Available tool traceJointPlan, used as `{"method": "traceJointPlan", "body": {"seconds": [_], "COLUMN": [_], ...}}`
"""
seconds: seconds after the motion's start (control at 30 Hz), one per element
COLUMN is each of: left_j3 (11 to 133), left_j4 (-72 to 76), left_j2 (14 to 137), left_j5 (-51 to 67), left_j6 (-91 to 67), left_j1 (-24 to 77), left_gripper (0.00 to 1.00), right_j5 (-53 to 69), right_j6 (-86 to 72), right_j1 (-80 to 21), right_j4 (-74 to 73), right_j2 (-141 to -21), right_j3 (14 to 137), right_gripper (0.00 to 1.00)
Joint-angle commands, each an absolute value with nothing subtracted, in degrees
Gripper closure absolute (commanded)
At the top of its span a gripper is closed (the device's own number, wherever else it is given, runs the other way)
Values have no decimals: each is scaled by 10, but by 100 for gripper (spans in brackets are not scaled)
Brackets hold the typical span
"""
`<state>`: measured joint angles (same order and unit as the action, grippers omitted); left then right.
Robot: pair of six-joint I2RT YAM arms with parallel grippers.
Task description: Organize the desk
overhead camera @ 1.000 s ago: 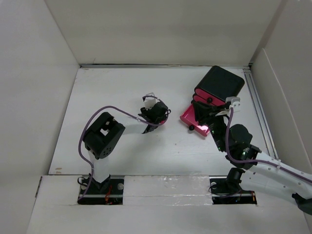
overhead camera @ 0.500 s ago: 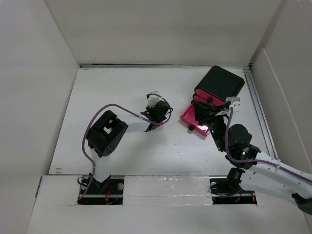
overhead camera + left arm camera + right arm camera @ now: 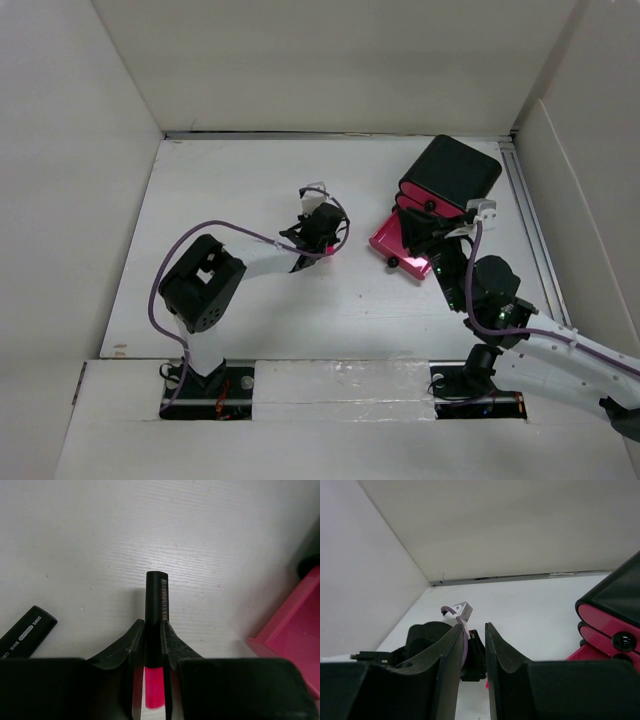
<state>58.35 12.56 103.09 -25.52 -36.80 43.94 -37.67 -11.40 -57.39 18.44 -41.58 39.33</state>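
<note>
My left gripper lifts the thin tube [image 3: 154,610] next and carries it toward the right in the top view, over the pink drawer [image 3: 400,245], because the drawer stands open.
A thin tube [image 3: 154,610] with a black body and a bright pink cap is held up above the white desk [image 3: 230,190]. My left gripper [image 3: 153,630] is shut on it, one finger pressed on each side of the black body, and the black end sticks out ahead. In the top view the left gripper [image 3: 324,232] is at mid-desk, pointing down. My right gripper [image 3: 474,630] hovers by the open pink drawer [image 3: 400,245], its jaws a narrow gap apart with nothing between them.
A black box with pink drawers [image 3: 452,172] stands at the back right, its lowest drawer [image 3: 295,630] pulled out towards the left gripper. A black marker [image 3: 27,630] lies left of the left gripper. White walls enclose the desk.
The left gripper's fingers have closed onto the pink-capped tube. The left arm's elbow has dropped lower and to the left. The right arm has not moved.
</note>
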Motion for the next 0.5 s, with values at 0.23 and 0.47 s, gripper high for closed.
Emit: {"method": "traceJointPlan", "body": {"seconds": [0.23,0.47], "left_j3": [602,694], "left_j4": [141,205], "left_j2": [940,1008], "left_j5": [-210,-65], "left_j6": [-348,-360], "left_j1": [457,481], "left_gripper": [100,100], "right_j5": [-372,-372], "right_j6": [-112,-115], "right_j1": [-573,-573], "right_j4": [202,200], "right_j2": [-402,-406], "right_j3": [411,413], "right_gripper": [70,70]}}
